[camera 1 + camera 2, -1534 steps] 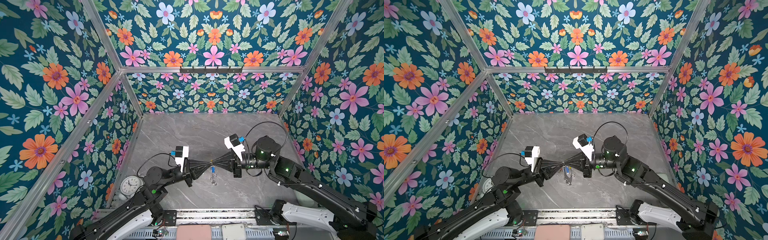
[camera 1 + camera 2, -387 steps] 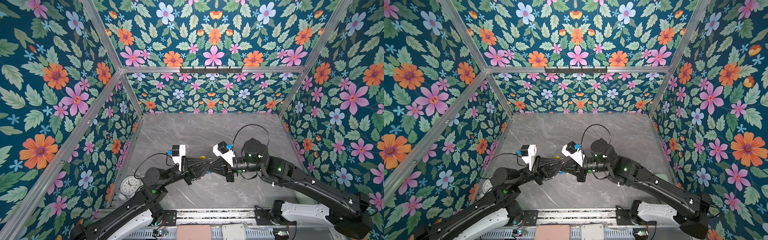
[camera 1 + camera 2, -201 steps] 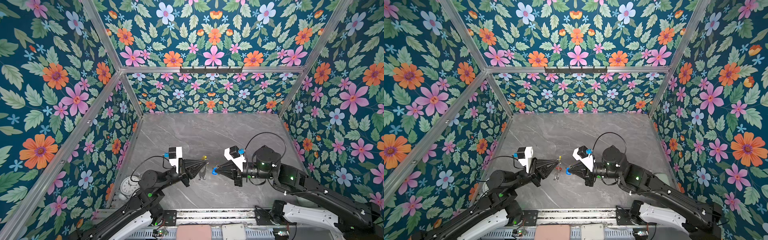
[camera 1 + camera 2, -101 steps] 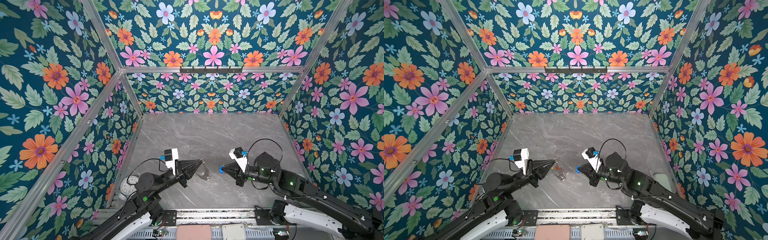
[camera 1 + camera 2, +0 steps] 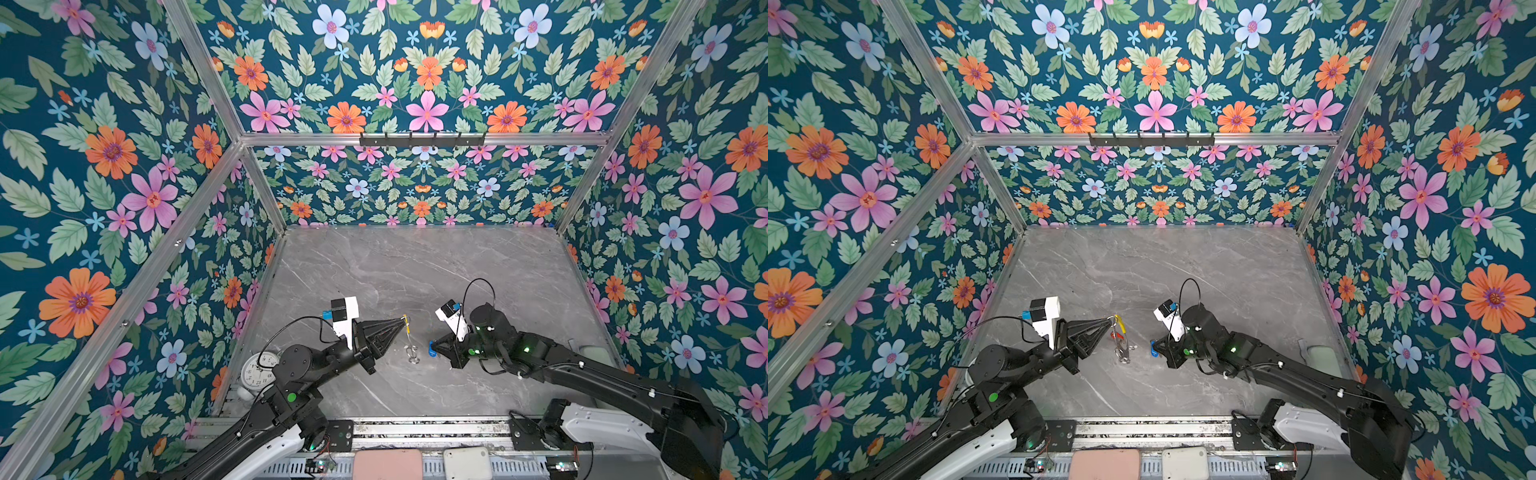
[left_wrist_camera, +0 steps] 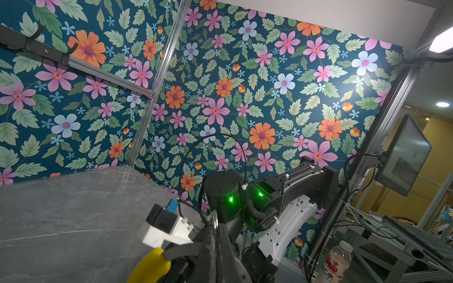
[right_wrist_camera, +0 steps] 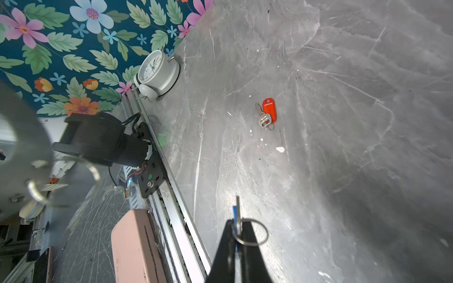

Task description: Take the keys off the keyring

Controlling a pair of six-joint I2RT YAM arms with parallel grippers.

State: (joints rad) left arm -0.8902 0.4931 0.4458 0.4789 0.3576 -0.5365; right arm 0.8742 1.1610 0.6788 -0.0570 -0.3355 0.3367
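The blue-tagged key [image 7: 234, 215] is already clear of the ring, and bare tabletop near the red-tagged key is below my fingers. My right gripper needs to go down there to release the blue-tagged key.
My left gripper [image 5: 402, 321] [image 5: 1112, 319] is shut on the keyring [image 5: 411, 353] [image 5: 1122, 351], which hangs below its tip above the grey table. The ring's yellow tag [image 6: 149, 265] shows close up in the left wrist view, and the ring is a blur in the right wrist view [image 7: 93, 169]. To its right, clear of the ring, my right gripper [image 5: 433, 348] [image 5: 1154, 347] [image 7: 237, 227] is shut on the blue-tagged key [image 7: 234, 215], its silver loop [image 7: 255, 232] sticking out. The red-tagged key [image 7: 268, 114] lies loose on the table.
A white alarm clock [image 5: 259, 370] [image 7: 157, 73] lies at the table's front-left corner. A pink pad [image 5: 386, 463] and a white box [image 5: 465, 462] sit on the front rail. A hook rail [image 5: 422, 139] crosses the back wall. A bottle [image 6: 335, 264] stands outside the cell.
The grippers, together at the ring two seconds ago, have drawn apart. My right gripper came away rightward and down with the blue-tagged key, and the left keeps the ring.
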